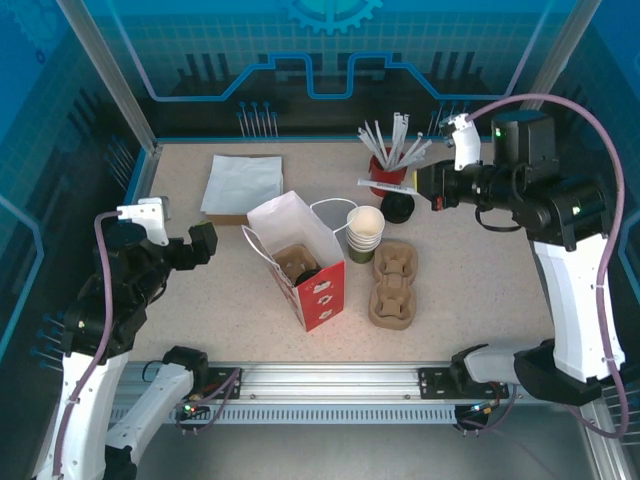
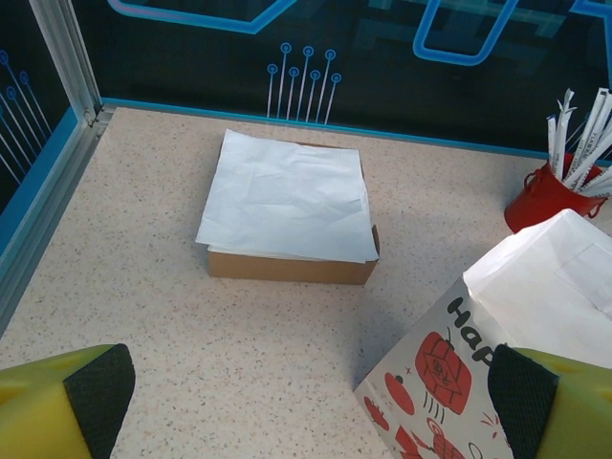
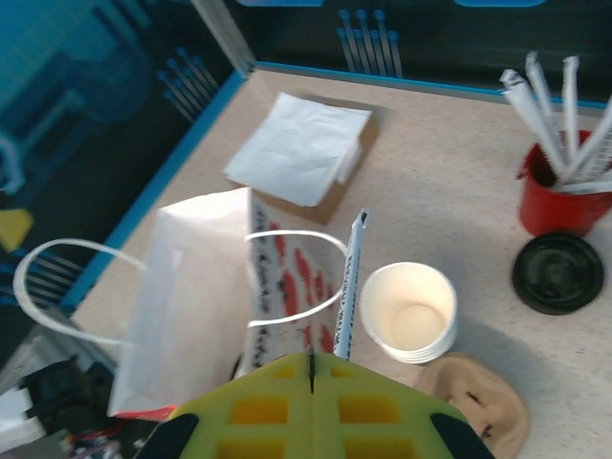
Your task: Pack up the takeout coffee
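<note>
The bag stands open around its pulp carrier, so I will next move my right gripper past the nested cups, over the bag's opening (image 1: 296,245) (image 3: 204,277), and then down to let go of the straw.
The red and white paper bag (image 1: 318,290) stands open at mid table. Inside it sits a brown pulp carrier (image 1: 293,262) with a dark round shape (image 1: 312,272) in one pocket. I cannot make out the single cream and green cup's sides. My right gripper (image 1: 425,186) hovers over the back right, shut on a wrapped straw (image 1: 385,184) that points left. In the right wrist view the shut gripper (image 3: 312,359) holds the straw (image 3: 352,277) to the right of the bag (image 3: 201,296). My left gripper (image 1: 205,243) hangs open left of the bag, its wide-apart pads (image 2: 100,387) empty.
A nested stack of cups (image 1: 365,232) stands right of the bag, with a second pulp carrier (image 1: 392,288) in front of it. A red holder of straws (image 1: 385,172) and a black lid (image 1: 398,208) sit behind. A napkin box (image 1: 243,185) lies back left.
</note>
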{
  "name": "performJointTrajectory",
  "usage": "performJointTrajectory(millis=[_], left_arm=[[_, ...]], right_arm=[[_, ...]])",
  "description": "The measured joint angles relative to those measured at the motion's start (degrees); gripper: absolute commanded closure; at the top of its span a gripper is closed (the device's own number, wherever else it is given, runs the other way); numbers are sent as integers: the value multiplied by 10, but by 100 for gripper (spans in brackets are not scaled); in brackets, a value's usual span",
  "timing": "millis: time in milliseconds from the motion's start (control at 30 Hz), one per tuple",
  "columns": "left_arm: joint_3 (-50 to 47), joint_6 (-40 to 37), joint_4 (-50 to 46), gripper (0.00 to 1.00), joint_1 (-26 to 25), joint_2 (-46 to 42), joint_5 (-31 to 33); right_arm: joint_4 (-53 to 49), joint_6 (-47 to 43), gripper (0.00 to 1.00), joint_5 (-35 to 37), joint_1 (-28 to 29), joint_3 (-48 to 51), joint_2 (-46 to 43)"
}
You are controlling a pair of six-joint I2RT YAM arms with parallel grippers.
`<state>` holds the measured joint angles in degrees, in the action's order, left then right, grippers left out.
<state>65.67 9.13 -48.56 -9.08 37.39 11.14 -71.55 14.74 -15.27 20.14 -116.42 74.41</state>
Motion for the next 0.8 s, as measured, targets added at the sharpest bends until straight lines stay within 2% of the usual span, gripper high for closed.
performJointTrajectory(millis=[133,333,467,800], left_arm=[[-3,0,4,1,0,1,-4],[-3,2,5,1,0,0,-5],[-3,5,4,1,0,0,-5],[-4,5,4,1,0,-4,-5]], right_arm=[[1,21,97,-32,41,6,-10],[3,33,97,-28,131,4,19],[2,35,97,-4,176,-13,69],[0,28,97,48,244,-65,173]])
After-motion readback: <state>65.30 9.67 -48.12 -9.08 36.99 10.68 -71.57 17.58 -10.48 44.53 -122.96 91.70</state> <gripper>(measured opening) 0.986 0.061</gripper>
